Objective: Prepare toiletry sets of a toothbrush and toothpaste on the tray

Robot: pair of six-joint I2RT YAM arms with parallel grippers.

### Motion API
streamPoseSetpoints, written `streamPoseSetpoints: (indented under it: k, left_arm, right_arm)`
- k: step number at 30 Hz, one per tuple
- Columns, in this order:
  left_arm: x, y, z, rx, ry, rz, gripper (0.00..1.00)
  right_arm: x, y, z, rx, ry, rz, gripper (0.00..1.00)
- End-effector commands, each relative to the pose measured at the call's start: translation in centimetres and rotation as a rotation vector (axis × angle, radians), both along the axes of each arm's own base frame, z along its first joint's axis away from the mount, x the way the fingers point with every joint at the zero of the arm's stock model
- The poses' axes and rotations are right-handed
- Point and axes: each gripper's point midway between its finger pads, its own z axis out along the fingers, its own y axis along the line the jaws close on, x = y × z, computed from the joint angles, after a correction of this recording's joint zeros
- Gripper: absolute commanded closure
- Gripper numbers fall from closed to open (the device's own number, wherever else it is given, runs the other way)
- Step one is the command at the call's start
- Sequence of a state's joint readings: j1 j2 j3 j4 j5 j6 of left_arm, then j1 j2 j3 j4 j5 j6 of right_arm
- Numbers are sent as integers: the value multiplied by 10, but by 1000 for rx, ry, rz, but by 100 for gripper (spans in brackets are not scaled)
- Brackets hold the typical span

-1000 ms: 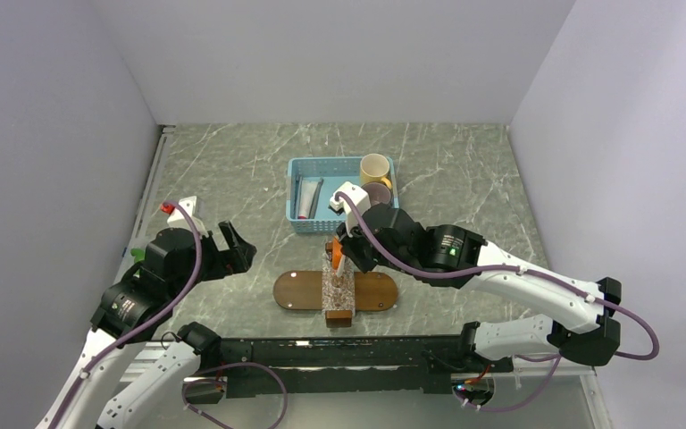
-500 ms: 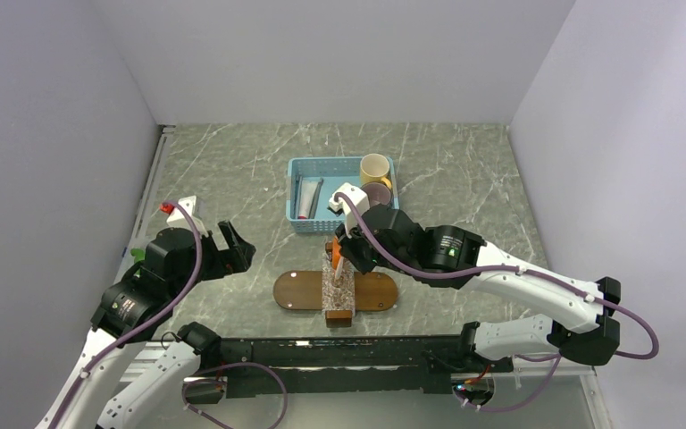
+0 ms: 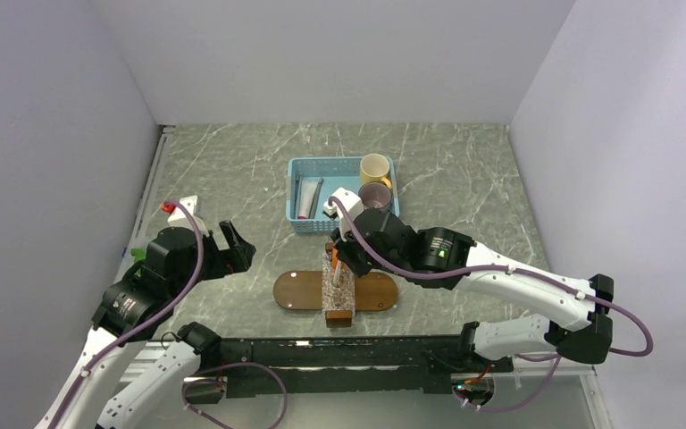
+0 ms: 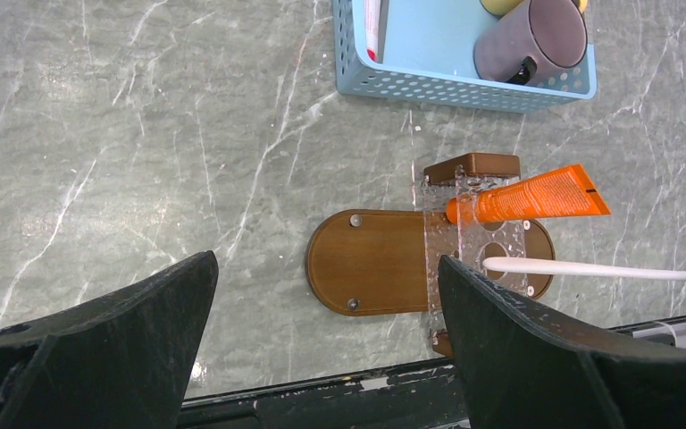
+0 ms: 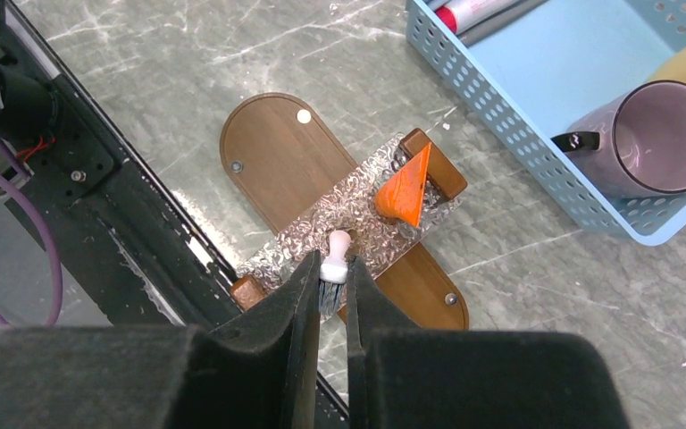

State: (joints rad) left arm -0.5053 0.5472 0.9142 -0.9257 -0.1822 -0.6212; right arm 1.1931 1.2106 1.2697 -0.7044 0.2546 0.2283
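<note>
The toothbrush handle sinks into the holder's hole beside the orange toothpaste (image 5: 349,231) next, below my right gripper, which lowers it and then releases.
The dark-brown oval tray (image 3: 295,290) lies at the table's near edge, with a clear patterned holder (image 3: 339,295) set across it. The orange toothpaste (image 3: 331,250) stands in a hole of the holder; it also shows in the left wrist view (image 4: 527,197) and the right wrist view (image 5: 405,189). My right gripper (image 5: 330,268) hangs above the holder (image 5: 322,228), shut on the bristle head of a white toothbrush (image 5: 337,246) whose handle (image 4: 589,268) points down at the holder. My left gripper (image 3: 232,246) is open and empty, left of the tray (image 4: 375,268).
A light-blue mesh basket (image 3: 299,170) behind the tray holds a yellow mug (image 3: 375,167), a grey-purple mug (image 3: 376,195) and tubes (image 3: 308,197). The black rail of the arm bases (image 3: 339,353) runs just in front of the tray.
My right gripper has shifted slightly left over the holder with the toothbrush in it. The left arm has not moved.
</note>
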Motion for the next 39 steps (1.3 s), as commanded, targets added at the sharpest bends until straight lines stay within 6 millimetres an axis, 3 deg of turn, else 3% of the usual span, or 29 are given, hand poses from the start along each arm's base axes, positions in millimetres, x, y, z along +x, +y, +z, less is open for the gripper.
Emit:
streamPoseSetpoints:
  k: [1, 26, 39]
  left_arm:
    - [4, 3, 10, 0, -36, 14, 1]
    - [2, 6, 4, 30, -33, 6, 1]
    - [5, 4, 3, 42, -34, -6, 0]
  right_arm:
    - [0, 10, 2, 29, -4, 10, 100]
    - [9, 16, -30, -14, -4, -23, 100]
    - [15, 16, -35, -30, -16, -49, 100]
